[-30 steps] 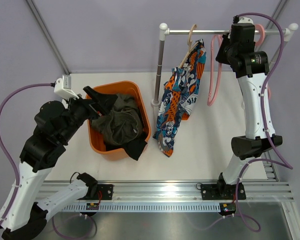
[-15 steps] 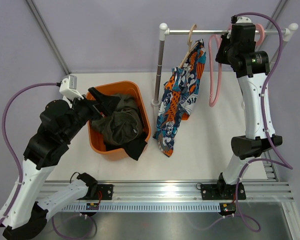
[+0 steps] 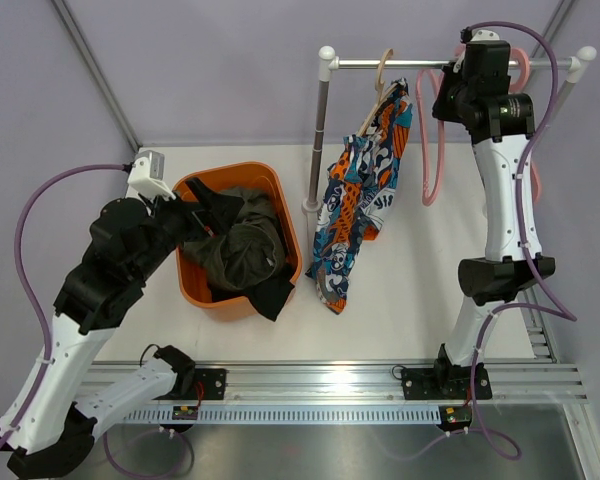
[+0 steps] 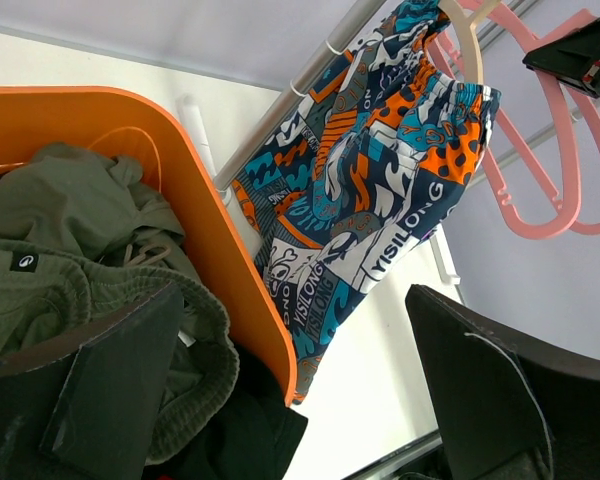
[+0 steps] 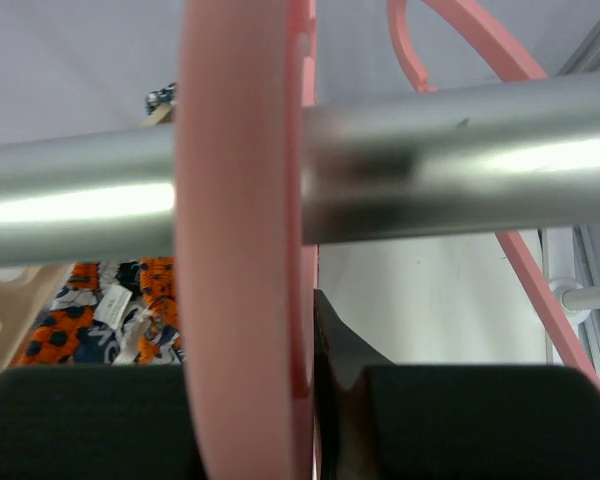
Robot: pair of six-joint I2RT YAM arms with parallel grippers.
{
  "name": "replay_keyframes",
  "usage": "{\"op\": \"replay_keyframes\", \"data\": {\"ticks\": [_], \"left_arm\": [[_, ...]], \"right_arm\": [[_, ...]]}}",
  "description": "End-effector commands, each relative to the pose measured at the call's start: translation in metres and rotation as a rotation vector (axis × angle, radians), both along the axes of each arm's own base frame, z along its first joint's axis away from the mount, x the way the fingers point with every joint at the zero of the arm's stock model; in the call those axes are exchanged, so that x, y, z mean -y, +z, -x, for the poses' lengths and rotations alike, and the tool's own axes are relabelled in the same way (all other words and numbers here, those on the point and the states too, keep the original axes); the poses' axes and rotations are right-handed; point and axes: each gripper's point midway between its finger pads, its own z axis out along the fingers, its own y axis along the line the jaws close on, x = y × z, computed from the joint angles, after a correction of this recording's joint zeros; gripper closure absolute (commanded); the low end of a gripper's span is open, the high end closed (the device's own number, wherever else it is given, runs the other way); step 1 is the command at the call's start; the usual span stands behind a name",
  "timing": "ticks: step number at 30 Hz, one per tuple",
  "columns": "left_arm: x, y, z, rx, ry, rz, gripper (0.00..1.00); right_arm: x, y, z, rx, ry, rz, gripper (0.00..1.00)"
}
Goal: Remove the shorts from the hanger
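The hook in my right gripper should slide next toward the metal bar's end (image 3: 539, 64), to the right in the top view and farther from the patterned shorts (image 3: 355, 215). Then my right gripper will release it.
The patterned shorts (image 3: 355, 215) hang from a beige hanger (image 3: 382, 75) on the metal rail (image 3: 400, 64); they also show in the left wrist view (image 4: 380, 170). The olive shorts (image 3: 242, 245) lie in the orange basket (image 3: 290, 235). The black shorts (image 3: 270, 295) drape over its front edge. My left gripper (image 3: 202, 207) is open and empty over the basket's left side, wide apart in its wrist view (image 4: 300, 400). My right gripper (image 3: 477, 62) is up at the rail, shut on the hook of a pink hanger (image 5: 240, 250).
The rail's grey upright post (image 3: 320, 130) stands between the basket and the hanging shorts. Empty pink hangers (image 3: 430, 150) hang at the rail's right end, also in the left wrist view (image 4: 540, 150). Purple walls enclose the white table (image 3: 430, 290).
My left arm has moved a little right, bringing the open gripper further over the basket. My right arm has shifted slightly at the rail, still on the pink hanger.
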Motion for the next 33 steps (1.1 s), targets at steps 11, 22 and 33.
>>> {"op": "replay_keyframes", "data": {"ticks": [11,22,33], "left_arm": [[0.01,0.01,-0.013,0.049,-0.03,-0.027,0.01],[0.018,-0.003,-0.018,0.019,-0.054,-0.037,0.01],[0.026,-0.004,-0.022,0.024,-0.098,-0.082,0.01]], "right_arm": [[0.037,0.003,-0.015,0.031,-0.061,-0.009,1.0],[0.043,-0.026,-0.011,-0.037,-0.077,-0.004,1.0],[0.045,-0.003,0.006,0.031,-0.099,-0.026,0.53]]}}
